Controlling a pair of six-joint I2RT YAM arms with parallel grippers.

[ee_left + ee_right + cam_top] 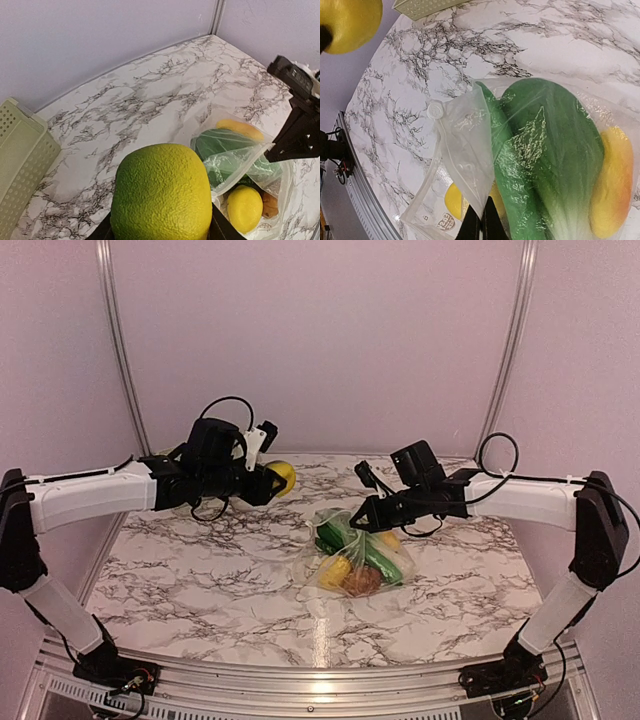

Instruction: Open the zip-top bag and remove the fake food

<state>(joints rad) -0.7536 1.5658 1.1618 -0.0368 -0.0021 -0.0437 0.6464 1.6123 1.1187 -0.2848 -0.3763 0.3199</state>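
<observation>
My left gripper holds the toy fruit and will next move it away from my base and the bag, then lower it into the light green lattice basket (16, 149).
The clear zip-top bag (355, 558) lies mid-table with its mouth open, holding green, yellow and orange-brown toy food (350, 575). My right gripper (358, 521) is shut on the bag's top flap (470, 150) and holds it lifted; green leafy toy food (545, 160) and a yellow piece (615, 185) show through the plastic. My left gripper (268, 483) is shut on a yellow-green bumpy toy fruit (161, 195), held above the table left of the bag. The fruit also shows in the top view (282, 476).
A light green lattice basket (22, 160) sits at the table's far left; its corner shows in the right wrist view (420, 6). Walls enclose the back and sides. The bag's round slider tab (435, 109) lies on the marble.
</observation>
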